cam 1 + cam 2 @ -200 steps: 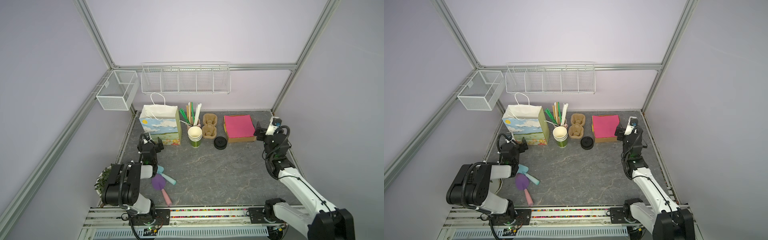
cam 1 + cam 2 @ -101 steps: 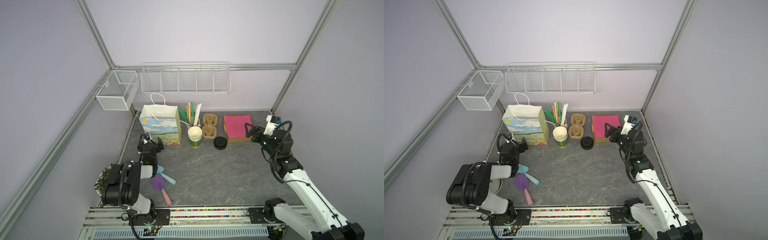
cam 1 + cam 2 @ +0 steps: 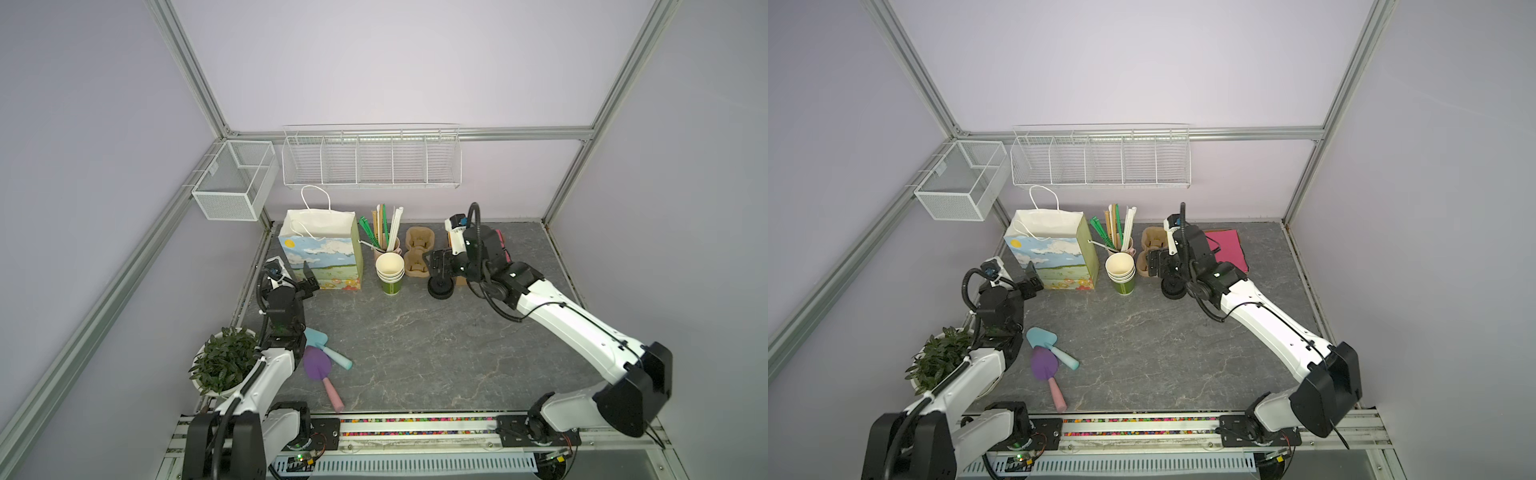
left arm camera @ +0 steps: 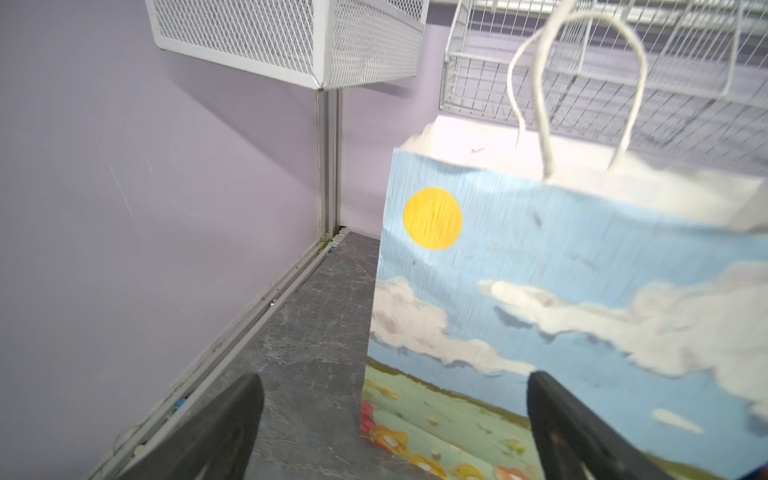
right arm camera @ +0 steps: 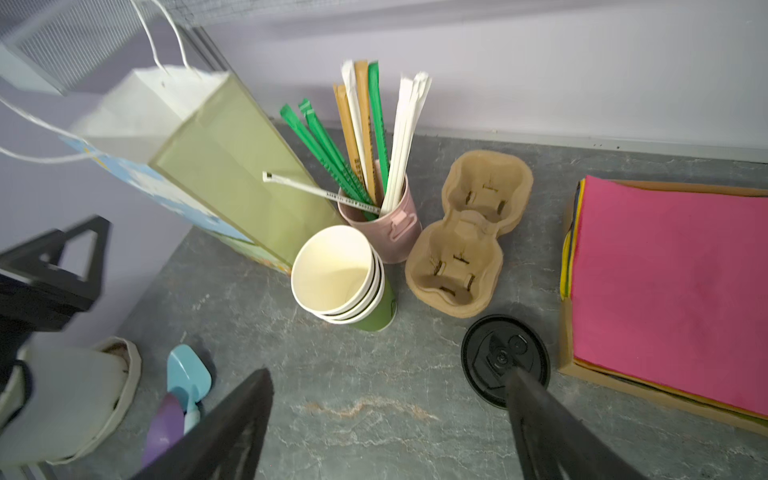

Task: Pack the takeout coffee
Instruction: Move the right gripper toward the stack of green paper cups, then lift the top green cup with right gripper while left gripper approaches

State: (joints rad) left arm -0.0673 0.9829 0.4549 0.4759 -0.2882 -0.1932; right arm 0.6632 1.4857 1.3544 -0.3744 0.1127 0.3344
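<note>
The top cup's uncovered rim lies below, by the lids, so my right gripper needs to move toward the bag (image 3: 322, 253) and down next, fingers astride that rim.
The takeout coffee is out of view: no capped cup shows. A stack of lidless green cups (image 3: 390, 274) (image 3: 1120, 272) (image 5: 340, 278) stands to the right of a painted paper bag (image 3: 322, 253) (image 3: 1054, 253) (image 4: 561, 291) (image 5: 199, 166). Loose black lids (image 3: 440, 287) (image 3: 1173, 287) (image 5: 505, 359) lie to the right of the cups. My right gripper (image 3: 434, 266) (image 3: 1156, 262) (image 5: 389, 374) hovers open and empty high above the lids. By the bag's lower left corner, my left gripper (image 3: 297, 276) (image 3: 1021, 282) (image 4: 395, 376) is open and empty.
A pulp cup carrier (image 3: 419, 251) (image 5: 469, 232) and a pink pot of straws (image 3: 386, 237) (image 5: 386, 232) stand at the back. Pink napkins in a box (image 3: 1227, 249) (image 5: 665, 291) lie at the right. A potted plant (image 3: 222, 361) and two toy trowels (image 3: 322, 353) lie front left. Wire baskets (image 3: 370, 158) hang on the walls.
My right arm has swung left from the right wall, across the napkins, and now hangs over the black lids. The left arm has risen.
</note>
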